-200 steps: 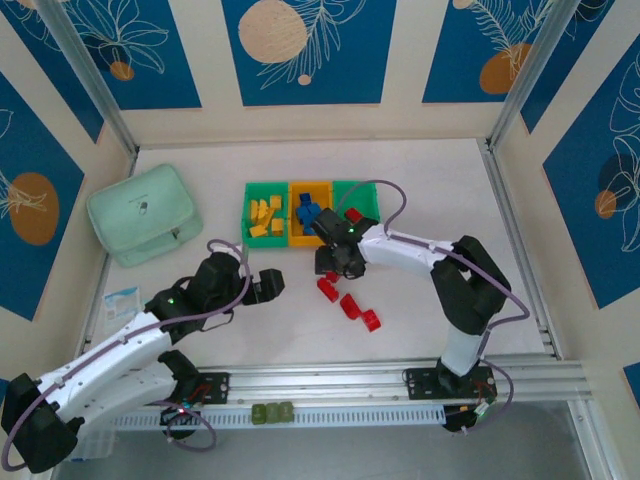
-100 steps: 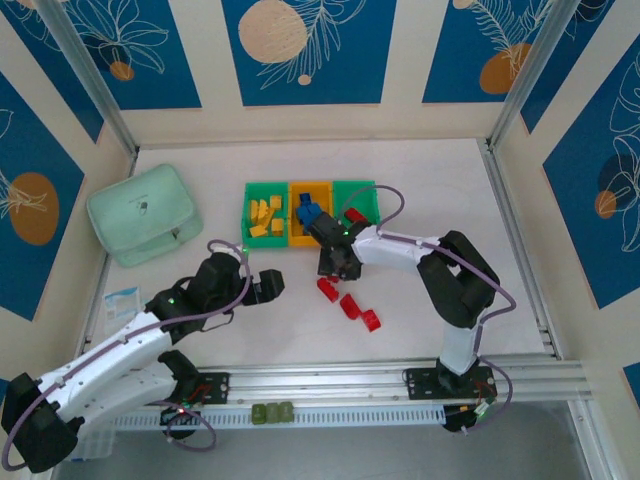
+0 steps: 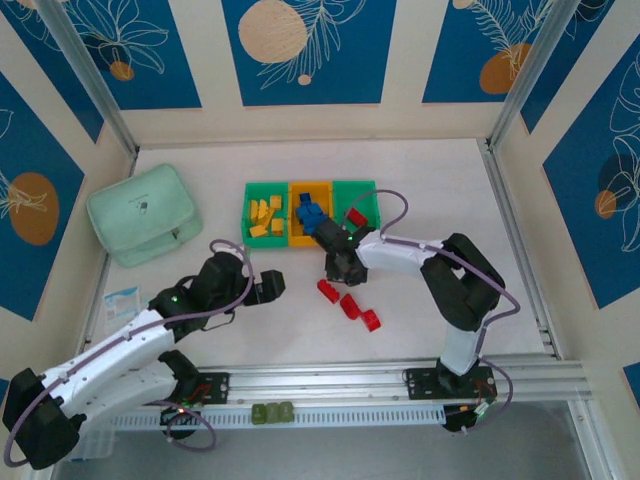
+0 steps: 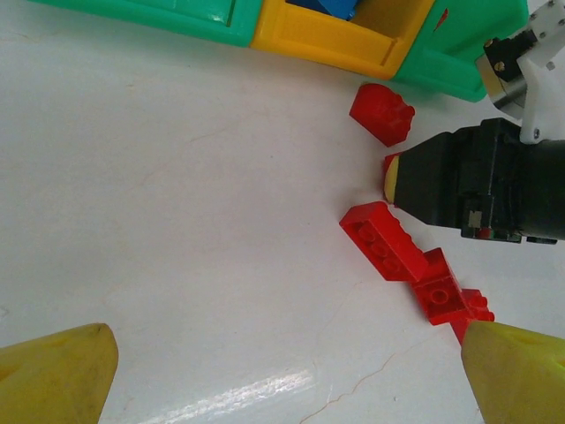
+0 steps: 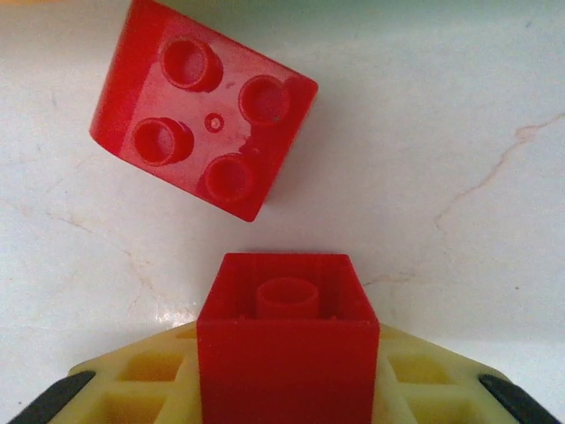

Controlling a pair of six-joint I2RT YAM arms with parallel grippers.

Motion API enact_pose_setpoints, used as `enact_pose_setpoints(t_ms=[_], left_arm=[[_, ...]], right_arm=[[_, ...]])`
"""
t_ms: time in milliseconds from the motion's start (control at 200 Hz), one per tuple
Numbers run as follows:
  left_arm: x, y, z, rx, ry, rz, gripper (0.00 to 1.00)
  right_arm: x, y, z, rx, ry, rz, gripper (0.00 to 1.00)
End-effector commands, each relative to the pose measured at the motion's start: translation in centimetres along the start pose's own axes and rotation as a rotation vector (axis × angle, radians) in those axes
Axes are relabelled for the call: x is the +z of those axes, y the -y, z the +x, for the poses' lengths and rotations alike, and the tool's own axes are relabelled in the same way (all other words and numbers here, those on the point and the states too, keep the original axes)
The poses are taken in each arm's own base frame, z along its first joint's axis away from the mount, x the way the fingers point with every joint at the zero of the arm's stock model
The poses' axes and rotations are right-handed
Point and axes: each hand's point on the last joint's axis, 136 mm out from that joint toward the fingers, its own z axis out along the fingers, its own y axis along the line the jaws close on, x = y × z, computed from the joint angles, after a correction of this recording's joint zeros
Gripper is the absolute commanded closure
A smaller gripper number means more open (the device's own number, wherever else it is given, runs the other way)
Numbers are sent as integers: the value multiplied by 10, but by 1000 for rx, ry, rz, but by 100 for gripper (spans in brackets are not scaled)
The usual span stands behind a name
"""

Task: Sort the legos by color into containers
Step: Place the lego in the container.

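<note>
My right gripper needs to lift its red lego up and outward over the green bin's near side first, to release it inside that bin, which already holds one.
The joined containers [image 3: 341, 189] stand at mid-table: the left green bin holds yellow legos [image 3: 263, 216], the orange one blue legos [image 3: 307, 212], the right green one a red lego [image 3: 355, 216]. Just in front of them my right gripper [image 3: 339, 268] [image 5: 287, 371] is shut on a red lego [image 5: 284, 340], hollow underside toward the camera. Another red lego [image 5: 203, 132] lies studs-up just beyond it. Three red legos [image 3: 349, 305] [image 4: 385, 251] lie on the table nearby. My left gripper [image 3: 266, 287] [image 4: 282, 380] is open, over bare table to their left.
A pale mint-green rounded box [image 3: 142, 213] sits at the back left. Small olive-green blocks [image 3: 272, 411] rest on the front rail [image 3: 400, 380]. A small packet [image 3: 122, 300] lies at the left edge. In the left wrist view the right arm's black body [image 4: 481, 190] is close by.
The right gripper has shifted slightly down and toward the near side, and has just closed on its red lego. The left gripper has crept a little lower. The loose legos have not moved.
</note>
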Motion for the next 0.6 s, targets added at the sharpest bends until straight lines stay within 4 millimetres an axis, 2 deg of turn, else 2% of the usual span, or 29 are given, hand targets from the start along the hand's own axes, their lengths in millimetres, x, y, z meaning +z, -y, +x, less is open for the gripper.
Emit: enact_pose_setpoints(t_ms=[0, 175, 285, 470, 595], left_arm=[[-2, 1, -4, 0, 4, -7, 1], [-6, 5, -8, 21, 10, 0, 1], [-6, 11, -13, 38, 12, 5, 1], [2, 25, -25, 63, 8, 25, 1], [10, 37, -32, 79, -6, 41, 1]], right_arm=[[-20, 5, -7, -33, 50, -7, 76], [-51, 13, -14, -75, 108, -35, 80], [-70, 18, -26, -92, 141, -62, 80], [-93, 21, -65, -124, 209, -87, 81], [-93, 14, -96, -135, 215, -119, 81]])
